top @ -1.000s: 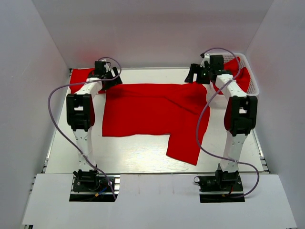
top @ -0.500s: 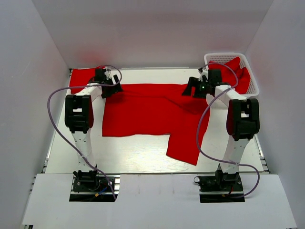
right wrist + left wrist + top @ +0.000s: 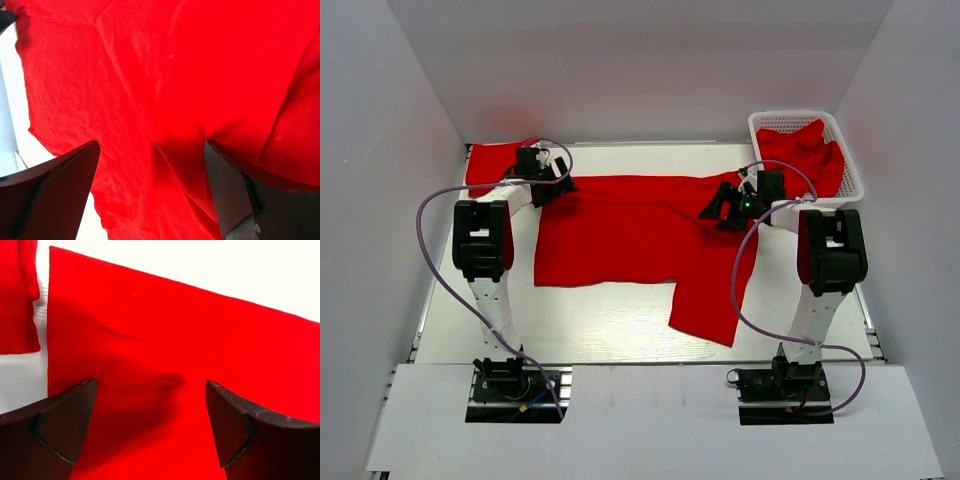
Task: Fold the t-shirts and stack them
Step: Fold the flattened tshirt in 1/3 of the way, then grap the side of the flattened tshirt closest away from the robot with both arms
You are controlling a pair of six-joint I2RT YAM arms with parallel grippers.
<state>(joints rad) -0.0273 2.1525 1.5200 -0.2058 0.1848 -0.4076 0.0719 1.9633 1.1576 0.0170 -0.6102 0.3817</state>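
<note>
The shirt lies with its far side already folded over, so the left gripper should next move back along the shirt's side edge and down onto its near corner (image 3: pixel 539 283).
A bright red t-shirt (image 3: pixel 630 235) lies on the white table with its far side folded over, one part reaching toward the front (image 3: pixel 705 300). My left gripper (image 3: pixel 563 183) is open over the shirt's far left corner; in the left wrist view its gripper (image 3: pixel 150 425) has jaws apart above flat red fabric (image 3: pixel 165 340). My right gripper (image 3: pixel 717 208) is open over the shirt's far right part; in the right wrist view its gripper (image 3: pixel 150 190) straddles wrinkled red fabric (image 3: pixel 165 75). A second red shirt (image 3: pixel 492 160) lies at the far left. Another red shirt (image 3: pixel 810 150) sits in the basket.
A white lattice basket (image 3: pixel 850 165) stands at the far right corner. Grey walls enclose the table on three sides. Purple cables loop beside each arm. The second shirt's edge shows in the left wrist view (image 3: pixel 17 295).
Both grippers are near the partly folded shirt's far edge. The right gripper moved toward the front over the shirt. The left gripper shifted slightly.
</note>
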